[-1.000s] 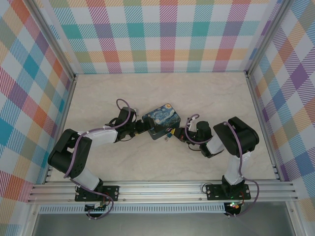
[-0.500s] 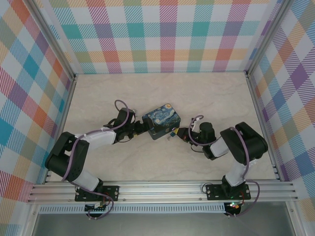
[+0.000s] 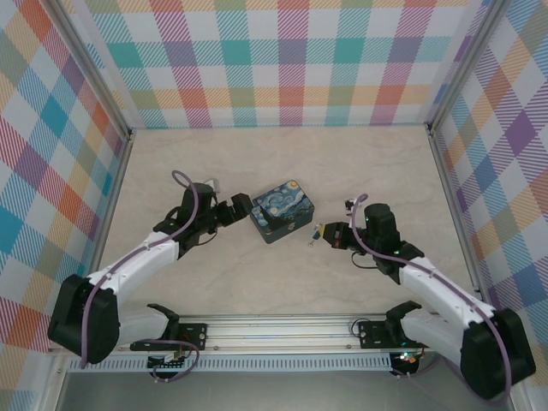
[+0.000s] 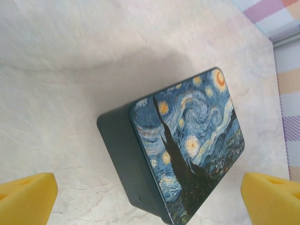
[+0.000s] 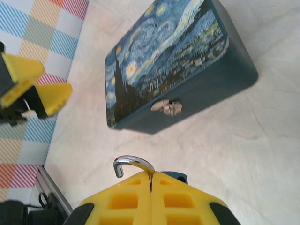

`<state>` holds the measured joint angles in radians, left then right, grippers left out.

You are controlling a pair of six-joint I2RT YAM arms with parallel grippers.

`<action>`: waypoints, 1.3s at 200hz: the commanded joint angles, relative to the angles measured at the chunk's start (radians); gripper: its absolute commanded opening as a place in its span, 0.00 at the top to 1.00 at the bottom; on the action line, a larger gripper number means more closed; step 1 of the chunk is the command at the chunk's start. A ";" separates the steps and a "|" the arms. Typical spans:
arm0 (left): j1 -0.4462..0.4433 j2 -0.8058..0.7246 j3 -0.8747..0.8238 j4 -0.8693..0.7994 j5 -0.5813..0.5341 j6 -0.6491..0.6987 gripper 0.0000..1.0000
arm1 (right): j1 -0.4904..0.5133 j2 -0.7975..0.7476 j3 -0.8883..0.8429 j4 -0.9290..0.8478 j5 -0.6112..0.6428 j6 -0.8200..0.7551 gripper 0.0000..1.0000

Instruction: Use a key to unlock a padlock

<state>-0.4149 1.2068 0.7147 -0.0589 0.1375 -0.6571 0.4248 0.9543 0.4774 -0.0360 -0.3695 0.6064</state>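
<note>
I will next move my right gripper back and down to release the padlock [image 3: 315, 233] on the bare tabletop, clear of the tin. The tabletop is below the gripper, toward the aluminium bar.
My right gripper [image 5: 151, 180] is shut on the padlock, pinching its silver shackle [image 5: 133, 161]; the shackle's hooked end hangs free, and a corner of the blue body [image 5: 180, 177] peeks out beside the fingers. From above, the padlock [image 3: 315, 233] is at the right gripper's [image 3: 324, 233] tip, a short way right of the Starry Night tin [image 3: 281, 210]. My left gripper [image 3: 242, 208] stands open just left of the tin, its yellow fingertips [image 4: 26, 199] wide apart and touching nothing. The key is hidden.
The tin [image 5: 168, 56] lies closed, its small metal latch [image 5: 168, 107] facing the right gripper. Plaid walls ring the marble table [image 3: 214, 163]. An aluminium rail [image 3: 274, 330] runs along the near edge.
The right gripper has drawn back to the right from the tin's latch with the padlock. The left gripper has moved left off the tin and opened fully.
</note>
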 commanded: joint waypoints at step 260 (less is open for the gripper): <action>0.064 -0.120 0.109 -0.196 -0.199 0.140 0.00 | -0.142 0.059 0.243 -0.513 0.251 -0.318 0.39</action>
<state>-0.3820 1.1507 0.7902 -0.1921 0.0261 -0.5625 0.3412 1.0561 0.6804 -0.5468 -0.2153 0.4080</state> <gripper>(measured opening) 0.999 0.574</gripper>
